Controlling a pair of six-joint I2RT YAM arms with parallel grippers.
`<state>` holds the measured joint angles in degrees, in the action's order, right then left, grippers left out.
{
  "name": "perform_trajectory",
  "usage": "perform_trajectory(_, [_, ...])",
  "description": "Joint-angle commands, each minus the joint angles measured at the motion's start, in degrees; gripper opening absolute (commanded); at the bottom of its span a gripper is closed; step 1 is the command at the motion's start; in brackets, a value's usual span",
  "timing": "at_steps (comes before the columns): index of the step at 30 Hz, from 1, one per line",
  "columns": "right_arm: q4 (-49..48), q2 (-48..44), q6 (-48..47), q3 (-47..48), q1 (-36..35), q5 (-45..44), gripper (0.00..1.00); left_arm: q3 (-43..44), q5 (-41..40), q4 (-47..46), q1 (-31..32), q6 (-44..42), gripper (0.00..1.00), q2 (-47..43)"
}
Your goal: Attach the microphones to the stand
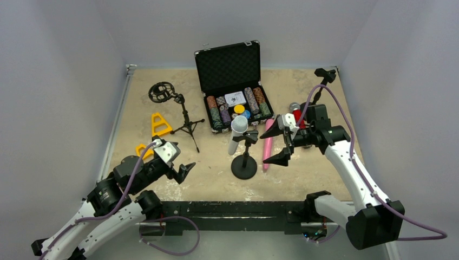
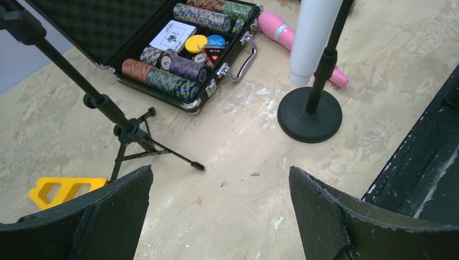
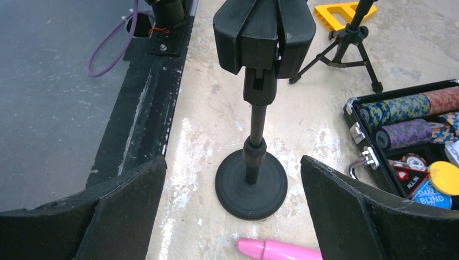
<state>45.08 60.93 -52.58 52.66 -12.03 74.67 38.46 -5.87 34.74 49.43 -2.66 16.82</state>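
Note:
The right gripper slides left in the top view onto the pole's bare part below the clip next and closes, since the stand's pole is that way.
The white microphone with a silver head sits tilted in the clip of a black round-base stand; its body also shows in the left wrist view. The pink microphone lies on the table just right of the stand, and its tip shows in the right wrist view. The red microphone lies behind my right gripper, mostly hidden. My right gripper is open and empty, right of the stand, facing its base. My left gripper is open and empty at the near left.
An open black case of poker chips stands behind the stand. A black tripod stand with a round mount is at the left, with yellow pieces beside it. Another black stand is at the back right corner.

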Motion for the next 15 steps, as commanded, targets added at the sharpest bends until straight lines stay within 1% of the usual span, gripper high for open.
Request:
perform_trajectory(1, [-1.4, 0.0, -5.7, -0.5, 0.1, 2.9, 0.98, -0.5, -2.6, -1.6, -0.6, -0.5, 0.99, -1.9])
perform_trajectory(5, [2.7, 1.6, -10.9, 1.3, 0.1, 2.8, 0.98, -0.4, -2.3, -1.5, -1.1, -0.6, 0.99, -1.6])
perform_trajectory(10, [3.4, 3.5, -11.7, 2.9, 0.1, 3.5, 0.96, -0.4, -1.7, -1.5, -1.2, -0.8, 0.99, -1.3])
perform_trajectory(13, [2.5, 3.6, -11.4, 2.5, 0.0, 3.2, 0.94, -0.4, -1.7, -1.5, -1.2, -0.8, 0.99, -1.3])
perform_trajectory(15, [-2.0, 2.8, -7.8, 1.1, -0.1, 1.9, 0.93, -0.4, -1.6, -1.5, -1.3, -0.8, 0.99, -1.3])
